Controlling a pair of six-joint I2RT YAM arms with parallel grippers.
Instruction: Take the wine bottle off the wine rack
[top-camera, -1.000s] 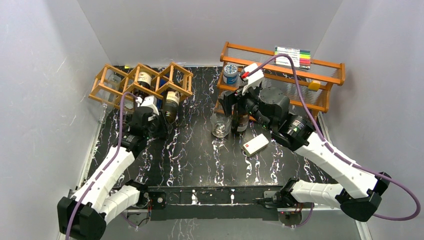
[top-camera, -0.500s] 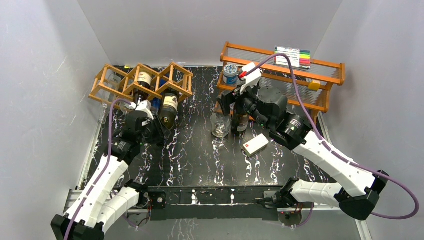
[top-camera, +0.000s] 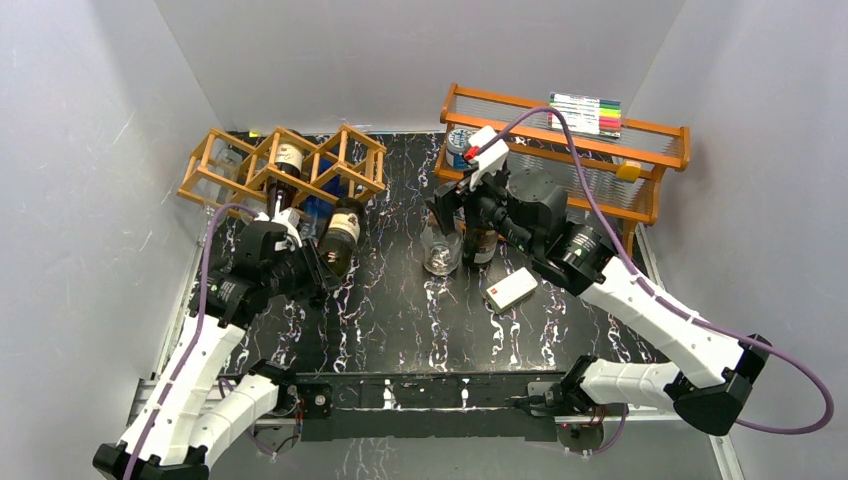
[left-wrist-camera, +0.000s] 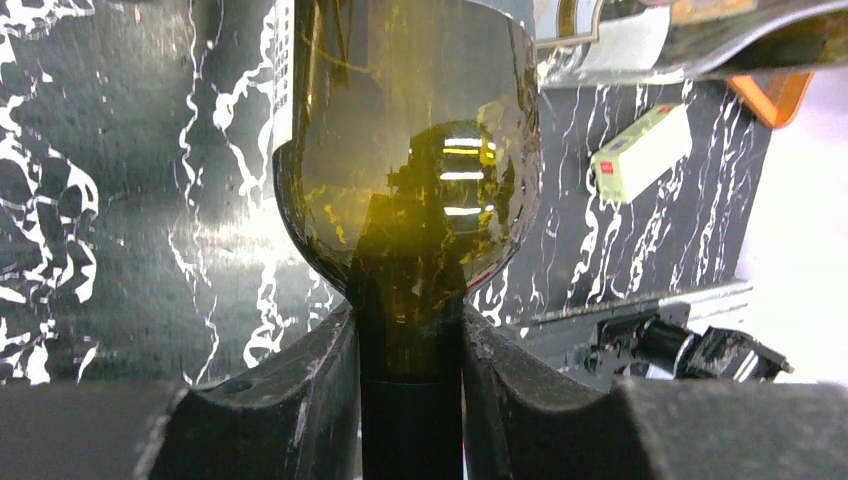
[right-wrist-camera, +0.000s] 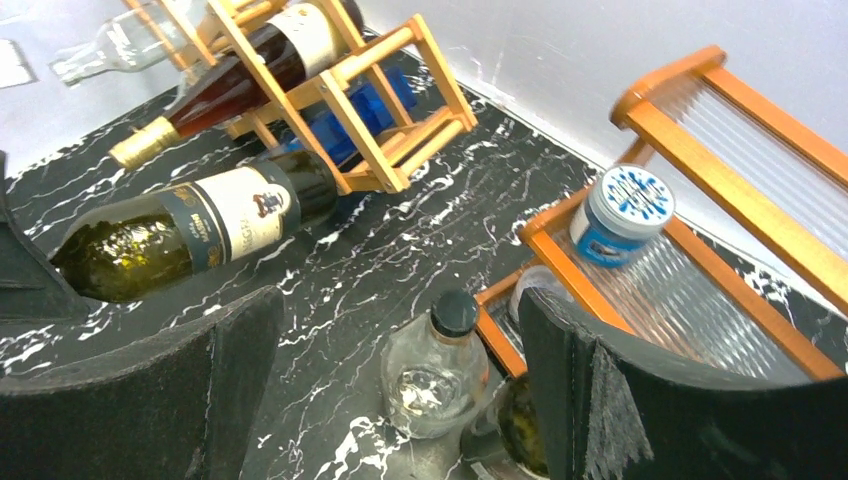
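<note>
The left gripper will next draw back over the bare tabletop, tipping the bottle so its base points down, as the bottle's base is still by the rack's edge. It will then release the bottle's neck once the right gripper holds the bottle.
The orange-brown lattice wine rack (top-camera: 322, 160) stands at the back left; it also shows in the right wrist view (right-wrist-camera: 395, 95). My left gripper (top-camera: 302, 268) is shut on the neck of a green wine bottle with a white label (top-camera: 341, 230). The bottle lies tilted, neck toward me, and its base is just at the rack's front edge. In the left wrist view the fingers (left-wrist-camera: 300, 390) clamp the neck below the bottle's shoulder (left-wrist-camera: 410, 170). The right wrist view shows the bottle (right-wrist-camera: 200, 235) too. My right gripper (top-camera: 455, 212) is open and holds nothing.
A red wine bottle (right-wrist-camera: 250, 75) and a clear bottle (right-wrist-camera: 130, 50) stay in the rack. A clear round bottle (top-camera: 439, 252) and a dark bottle (top-camera: 482, 243) stand under my right gripper. A white box (top-camera: 511, 289) lies nearby. The orange shelf (top-camera: 640, 145) holds a jar (right-wrist-camera: 622, 212).
My left gripper has drawn back toward me and up with the green bottle, sliding it out of the rack's cell. The right arm has shifted slightly left.
</note>
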